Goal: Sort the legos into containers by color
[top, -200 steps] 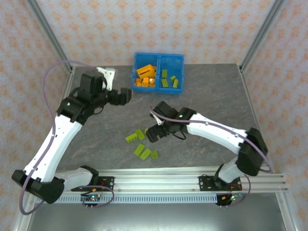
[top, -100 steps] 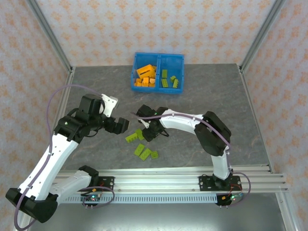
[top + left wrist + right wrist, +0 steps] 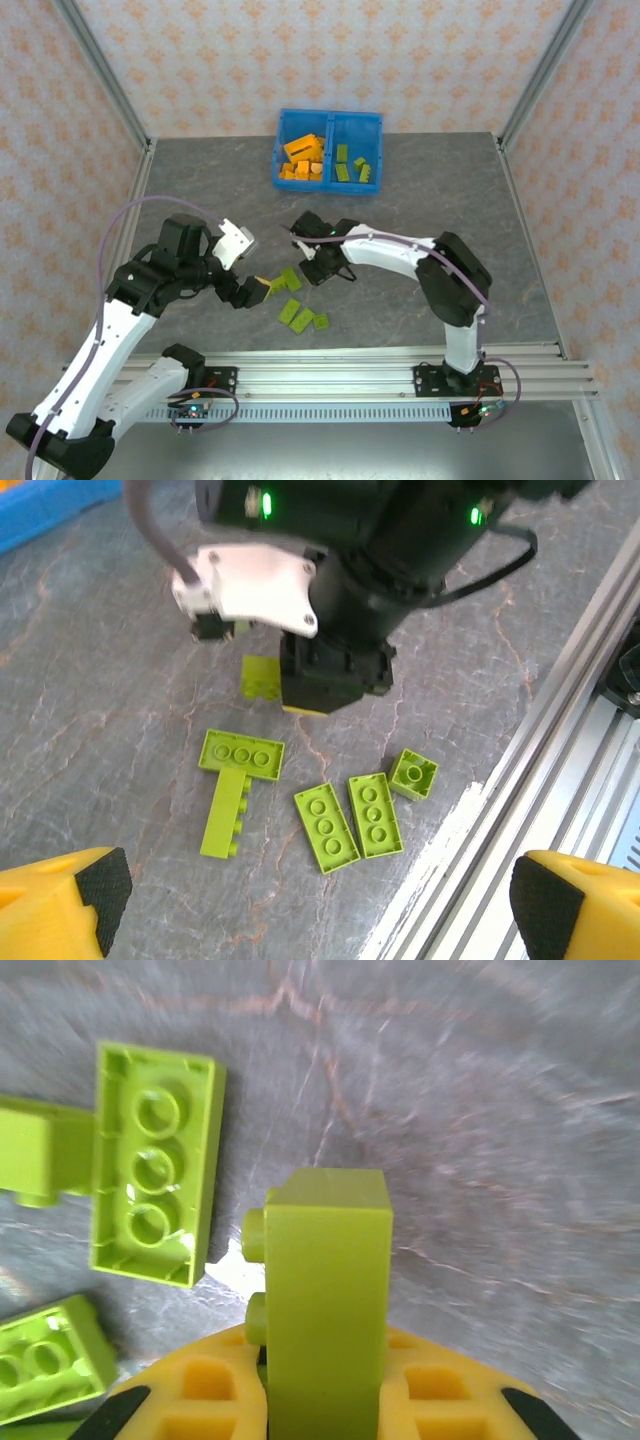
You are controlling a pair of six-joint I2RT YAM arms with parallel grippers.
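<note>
My right gripper rises next and carries the lime green brick outward over the bin's lime-brick section (image 3: 355,164) to release it, since the matching bricks lie outward of it.
My right gripper (image 3: 325,1405) is shut on a lime green brick (image 3: 326,1290), held on edge just above the table. In the top view that gripper (image 3: 313,268) sits mid-table beside loose lime bricks (image 3: 291,314). My left gripper (image 3: 257,290) hovers just left of them, open and empty, its yellow fingers (image 3: 62,912) spread wide apart. Below it lie several lime bricks (image 3: 325,827), some upside down, and the right gripper's black body (image 3: 335,670). The blue bin (image 3: 329,122) at the back holds orange bricks (image 3: 301,160) on the left and lime bricks (image 3: 356,168) on the right.
The grey stone-patterned table (image 3: 450,200) is fenced by metal posts and patterned walls. An aluminium rail (image 3: 330,375) runs along the near edge, close to the nearest bricks (image 3: 412,773). Both arms crowd the same patch of table.
My left arm swung from near the bin down to the loose lime bricks. My right gripper shifted left and has a lime brick in its fingers.
</note>
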